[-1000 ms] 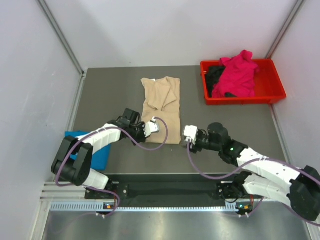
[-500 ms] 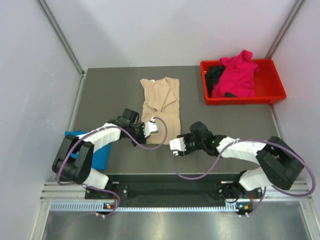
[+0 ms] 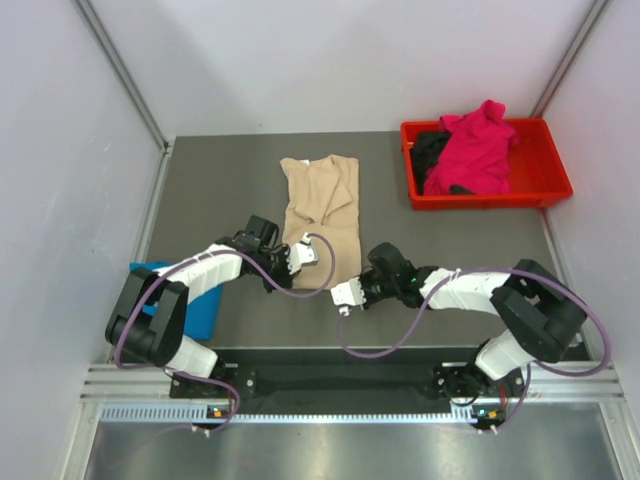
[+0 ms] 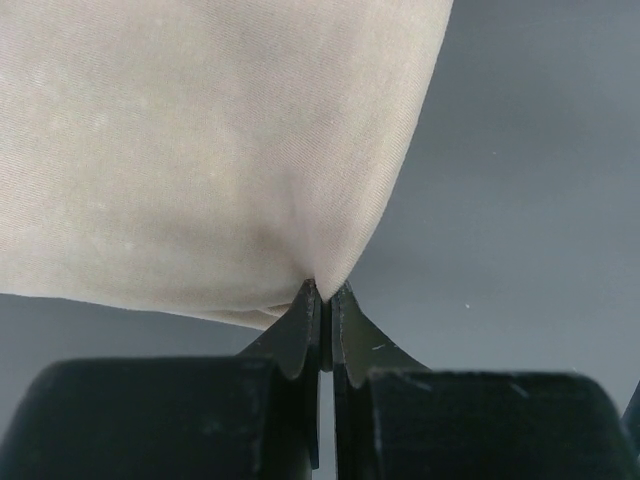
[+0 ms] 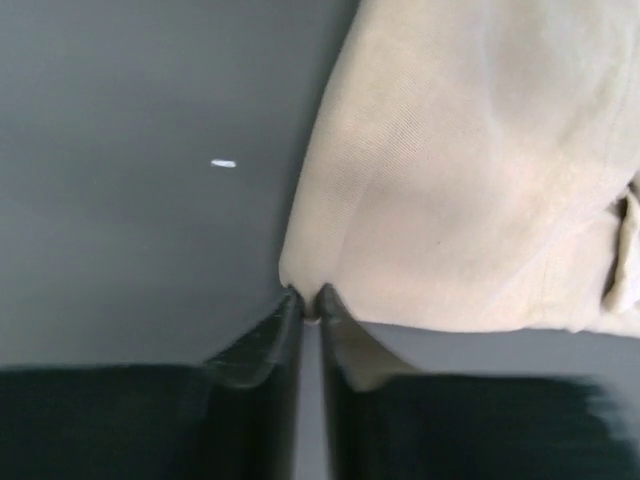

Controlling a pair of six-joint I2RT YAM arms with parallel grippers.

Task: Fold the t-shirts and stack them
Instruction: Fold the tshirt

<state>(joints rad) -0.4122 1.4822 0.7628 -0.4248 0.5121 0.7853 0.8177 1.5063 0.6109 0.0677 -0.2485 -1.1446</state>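
Observation:
I will next carry the t-shirt's pinched corner outward with my left gripper and release it over the beige t-shirt's far end [image 3: 293,172], since that end lies farther outward.
The beige t-shirt [image 3: 322,200] lies folded in a long strip on the middle of the dark table. My left gripper [image 3: 303,256] is shut on its near left corner; the left wrist view shows the cloth [image 4: 200,150] pinched between the fingertips of that gripper [image 4: 322,290]. My right gripper [image 3: 345,292] is at the near right corner. The right wrist view shows its jaws [image 5: 308,295] closed on a tip of the beige cloth [image 5: 470,180]. A blue t-shirt [image 3: 190,305] lies folded by the left arm's base. Pink [image 3: 478,150] and black [image 3: 430,150] t-shirts are heaped in the tray.
The red tray [image 3: 545,196] stands at the far right corner of the table. Grey walls close in on the left, back and right. Bare dark table shows between the beige t-shirt and the tray.
My right arm has swung left to the beige t-shirt's near right corner, and its jaws have closed on the cloth. The left gripper has held still.

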